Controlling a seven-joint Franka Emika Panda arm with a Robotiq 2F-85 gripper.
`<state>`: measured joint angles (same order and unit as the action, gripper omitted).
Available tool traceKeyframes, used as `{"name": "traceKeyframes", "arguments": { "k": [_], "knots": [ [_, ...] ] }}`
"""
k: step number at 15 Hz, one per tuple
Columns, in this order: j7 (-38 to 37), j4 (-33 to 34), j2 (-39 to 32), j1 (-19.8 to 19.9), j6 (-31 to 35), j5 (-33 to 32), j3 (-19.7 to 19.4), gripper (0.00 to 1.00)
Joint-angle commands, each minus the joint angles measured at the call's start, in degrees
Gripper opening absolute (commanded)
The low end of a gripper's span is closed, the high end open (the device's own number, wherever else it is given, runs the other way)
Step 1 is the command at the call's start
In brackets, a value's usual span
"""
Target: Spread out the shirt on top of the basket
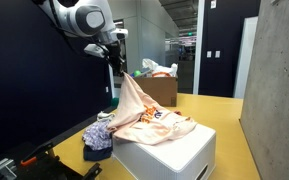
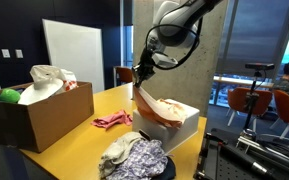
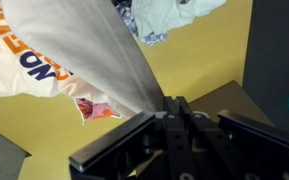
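Observation:
My gripper carries the shirt's held edge outward toward the brown cardboard box [image 3: 229, 100] next and releases the shirt's edge, as that box stands outward of my gripper.
The peach shirt [image 1: 144, 112] hangs in a stretched sheet from my gripper [image 1: 117, 69] down onto the top of the white basket [image 1: 174, 152]. My gripper is shut on one edge of the shirt and holds it well above the basket. In an exterior view the shirt [image 2: 156, 108] drapes from my gripper [image 2: 137, 75] onto the basket [image 2: 184, 125]. In the wrist view the shirt [image 3: 74, 50] runs up into my shut jaws [image 3: 172, 104], with orange print on its lower part.
A blue-and-white cloth bundle [image 1: 98, 136] lies beside the basket, also in an exterior view [image 2: 134, 157]. A brown cardboard box [image 2: 39, 115] holds a green ball and a white plastic bag. A pink cloth [image 2: 112, 120] lies on the yellow table [image 2: 74, 145]. Another box stands behind [image 1: 159, 90].

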<state>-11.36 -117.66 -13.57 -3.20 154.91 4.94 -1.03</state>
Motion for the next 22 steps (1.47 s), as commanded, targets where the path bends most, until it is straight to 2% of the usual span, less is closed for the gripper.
{"name": "traceKeyframes", "arguments": {
  "k": [1,6,10,12,13,14,18,22],
  "knots": [
    [5.3,12.28,-8.63,2.36,-2.73,3.09,2.27,0.02],
    [10.49,23.33,-16.39,4.69,-6.49,5.16,5.87,0.02],
    [19.3,28.65,-20.54,8.13,-10.17,11.08,12.01,0.02],
    [21.33,30.27,-21.89,8.48,-12.09,12.14,13.03,0.02],
    [21.46,30.78,-22.46,8.33,-12.96,11.97,12.82,0.31],
    [21.13,30.26,-22.01,7.97,-13.78,11.47,12.39,0.32],
    [18.93,24.24,-17.49,7.31,-14.87,11.11,11.2,0.6],
    [14.36,10.5,-7.41,6.75,-16.0,11.92,9.87,0.9]
  ]
}}
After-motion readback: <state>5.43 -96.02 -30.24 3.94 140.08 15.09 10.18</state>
